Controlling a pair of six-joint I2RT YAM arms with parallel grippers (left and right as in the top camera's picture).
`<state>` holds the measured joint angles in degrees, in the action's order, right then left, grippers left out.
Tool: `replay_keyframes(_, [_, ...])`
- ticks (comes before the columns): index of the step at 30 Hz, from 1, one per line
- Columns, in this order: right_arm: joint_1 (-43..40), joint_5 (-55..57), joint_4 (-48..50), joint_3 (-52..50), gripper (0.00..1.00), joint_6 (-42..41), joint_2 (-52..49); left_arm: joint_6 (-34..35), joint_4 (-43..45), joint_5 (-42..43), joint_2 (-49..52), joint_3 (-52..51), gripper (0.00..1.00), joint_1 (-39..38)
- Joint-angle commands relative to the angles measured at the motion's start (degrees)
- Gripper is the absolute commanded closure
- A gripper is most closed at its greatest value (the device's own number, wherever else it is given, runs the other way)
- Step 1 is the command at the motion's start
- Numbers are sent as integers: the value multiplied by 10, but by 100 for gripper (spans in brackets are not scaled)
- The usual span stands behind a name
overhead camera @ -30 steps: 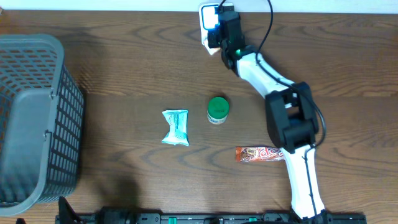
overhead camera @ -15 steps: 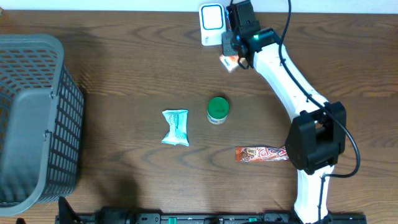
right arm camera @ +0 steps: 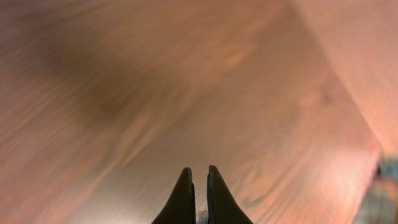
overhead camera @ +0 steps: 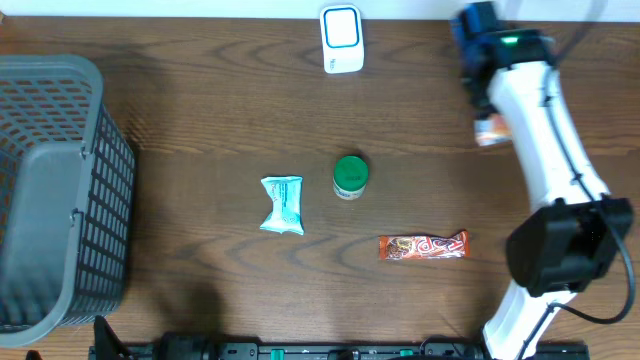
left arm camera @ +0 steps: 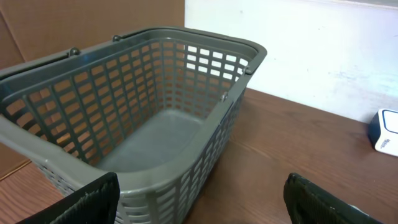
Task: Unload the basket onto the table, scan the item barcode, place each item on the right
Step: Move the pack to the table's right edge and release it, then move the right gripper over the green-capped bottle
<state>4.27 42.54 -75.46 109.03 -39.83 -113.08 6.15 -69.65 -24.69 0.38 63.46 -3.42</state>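
Observation:
Next I will move my right gripper to the table's side, to the right in the overhead view, back and down, and release the item clear of the candy bar.
The scanner (overhead camera: 342, 38), a white unit with a blue face, stands at the table's back edge and shows at the right of the left wrist view (left arm camera: 385, 132). My right gripper (overhead camera: 487, 112) is well to its right, shut on a small orange-and-white item (overhead camera: 491, 131) that hangs beside the white arm. In the right wrist view the gripper (right arm camera: 199, 169) has its fingers almost together over blurred wood, with only a sliver of the item (right arm camera: 200, 217) between them low down. My left gripper (left arm camera: 202, 199) is open, empty, by the basket.
A grey mesh basket (overhead camera: 95, 200) fills the left side (left arm camera: 186, 46). On the table's middle lie a teal packet (overhead camera: 282, 204), a green-lidded jar (overhead camera: 350, 177) and an orange-brown candy bar (overhead camera: 423, 246).
My right arm has swung from in front of the scanner far to the right, carrying the small item along. The left gripper has stayed put.

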Motion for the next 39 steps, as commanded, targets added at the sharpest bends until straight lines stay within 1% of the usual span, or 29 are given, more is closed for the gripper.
replay_keyframes(1, [-72,86,17,-23,99,-118,2,1,0,1,1,1,15,2])
replay_keyframes(5, [-156,78,89,-67,99,-120,0,1,0,1,1,1,16,2])
replay_keyframes(11, [-263,49,206,-172,99,-117,-3,1,-2,1,1,1,16,2])
replay_keyframes(12, [-284,37,236,-197,96,-107,-4,1,-2,1,1,1,16,2])
replay_keyframes(13, [-296,37,250,-207,90,-101,-4,1,-2,1,1,1,16,2])
replay_keyframes(14, [-305,37,256,-210,76,-96,-4,1,-2,1,1,1,16,2])
replay_keyframes(15, [-314,37,257,-209,59,-89,-4,1,-2,1,1,1,16,2])
replay_keyframes(17, [-326,33,255,-196,8,-62,1,1,-2,1,1,1,16,2])
replay_keyframes(18, [-328,25,253,-187,1,-47,4,1,-2,1,1,1,15,2])
replay_keyframes(20, [-330,-33,244,-162,1,-2,14,1,-2,1,1,1,16,2])
replay_keyframes(21, [-328,-82,238,-150,1,25,19,1,-2,1,1,1,15,2])
replay_keyframes(23, [-323,-215,220,-125,1,84,31,1,-2,1,1,1,16,2])
replay_keyframes(25, [-315,-333,203,-111,1,115,41,1,-2,1,1,1,16,2])
replay_keyframes(27, [-301,-438,186,-108,1,125,53,1,-2,1,1,1,16,2])
replay_keyframes(28, [-292,-475,174,-108,6,127,57,1,-2,1,1,1,15,2])
replay_keyframes(29, [-278,-504,154,-108,15,127,61,1,-2,1,1,1,15,2])
replay_keyframes(30, [-264,-517,137,-108,21,122,64,1,-2,1,1,1,16,2])
replay_keyframes(31, [-245,-521,116,-108,22,110,68,1,-2,1,1,1,15,2])
replay_keyframes(33, [-196,-520,62,-108,22,81,74,1,-2,1,1,1,16,2])
replay_keyframes(35, [-147,-521,12,-108,20,61,76,1,-2,1,1,1,16,2])
replay_keyframes(36, [-114,-525,-19,-108,16,57,76,1,-2,1,1,1,16,2])
replay_keyframes(37, [-90,-531,-36,-108,10,58,76,1,-2,1,1,1,15,2])
replay_keyframes(38, [-66,-535,-46,-109,1,58,75,1,-3,1,1,1,16,2])
replay_keyframes(39, [-37,-545,-52,-109,1,58,75,1,-3,1,1,1,16,2])
